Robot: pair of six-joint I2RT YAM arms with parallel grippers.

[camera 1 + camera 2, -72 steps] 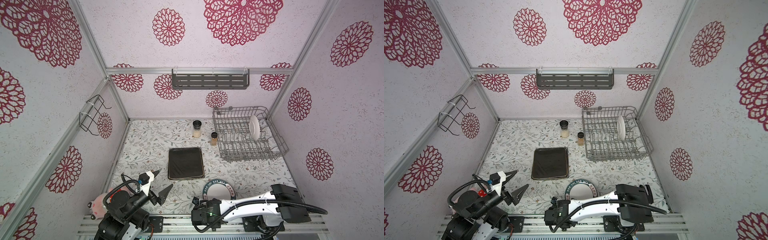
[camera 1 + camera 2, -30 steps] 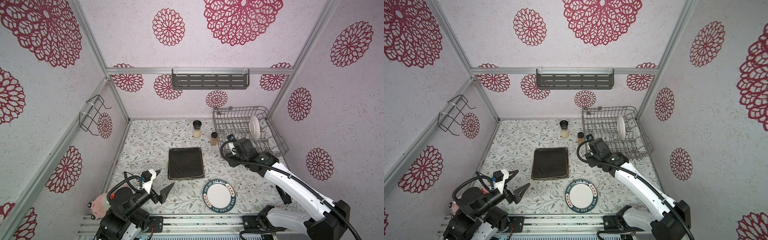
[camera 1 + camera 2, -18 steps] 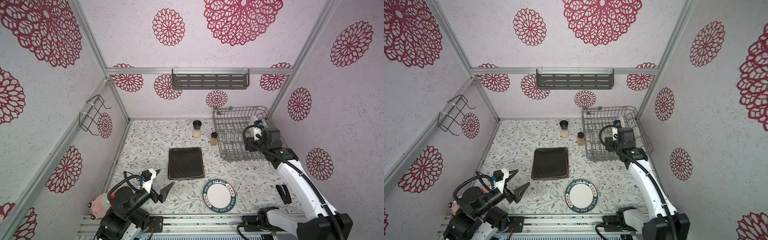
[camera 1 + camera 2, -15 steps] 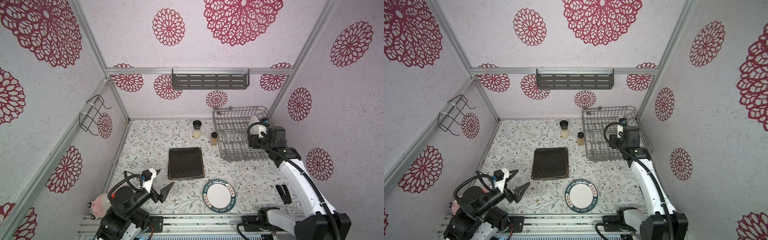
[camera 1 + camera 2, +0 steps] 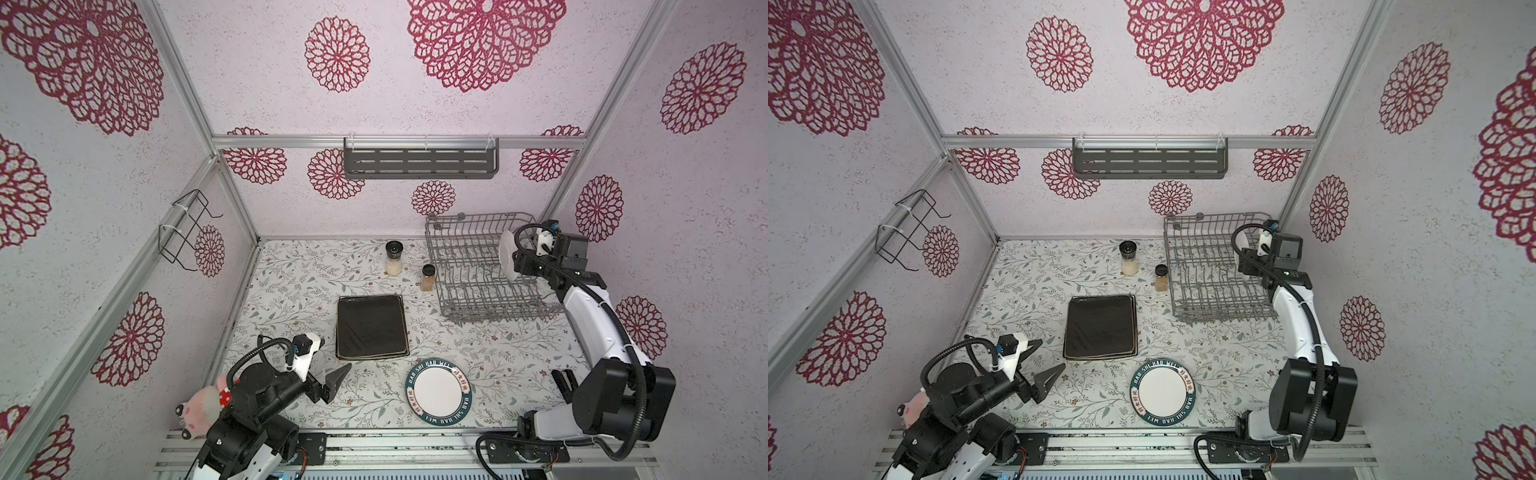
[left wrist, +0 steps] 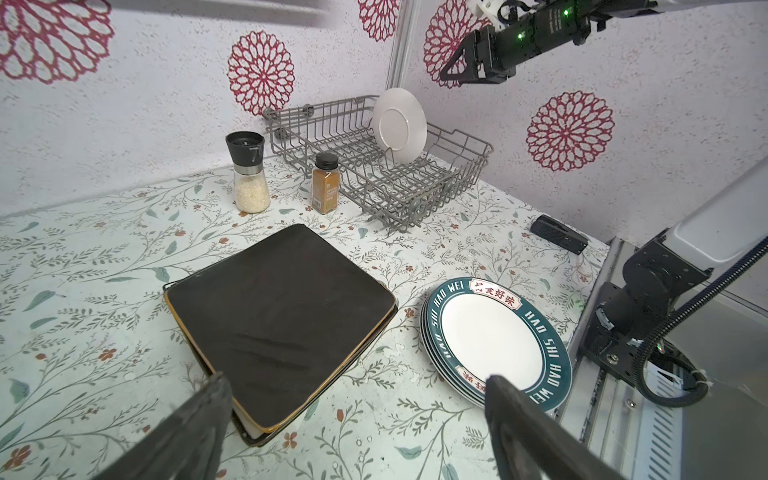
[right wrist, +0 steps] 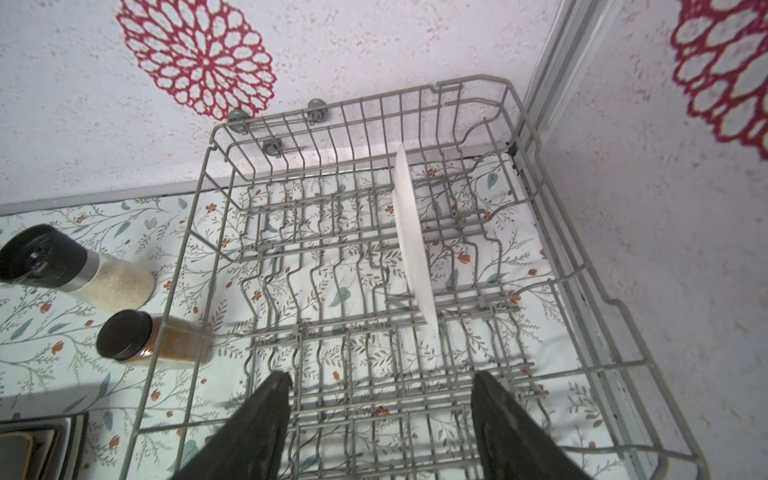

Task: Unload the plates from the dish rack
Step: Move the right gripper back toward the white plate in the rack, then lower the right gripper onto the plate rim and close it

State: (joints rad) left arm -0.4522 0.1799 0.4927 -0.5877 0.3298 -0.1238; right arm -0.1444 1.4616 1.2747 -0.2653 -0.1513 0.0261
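My right gripper is going to lower next and close across the upper rim of the round white plate (image 5: 509, 238) (image 7: 417, 260), because that plate stands upright and both its sides are clear.
The dish rack (image 5: 461, 266) (image 5: 1204, 270) is a grey wire basket at the back right. One round white plate (image 5: 507, 259) (image 6: 400, 124) stands upright between its tines and shows edge-on in the right wrist view (image 7: 411, 241). My right gripper (image 5: 519, 268) (image 7: 380, 376) hovers open above the rack, close to that plate and apart from it, with nothing between its fingers. A stack of square plates with a black one on top (image 5: 370, 326) (image 6: 278, 307) lies mid-table. A stack of round plates with green lettered rims (image 5: 438, 391) (image 6: 490, 336) lies at the front. My left gripper (image 5: 332, 359) (image 6: 356, 380) is open and empty at the front left.
Two spice jars (image 5: 393, 258) (image 5: 428, 277) stand just left of the rack. A dark grey slotted shelf (image 5: 419, 163) hangs on the back wall, and a black wire holder (image 5: 187, 230) on the left wall. A pink plush toy (image 5: 199, 405) sits by the left arm's base.
My right arm has swung from the rack's front left corner, beside the small spice jar, right and back, and now hangs by the standing plate. The left arm has barely moved.
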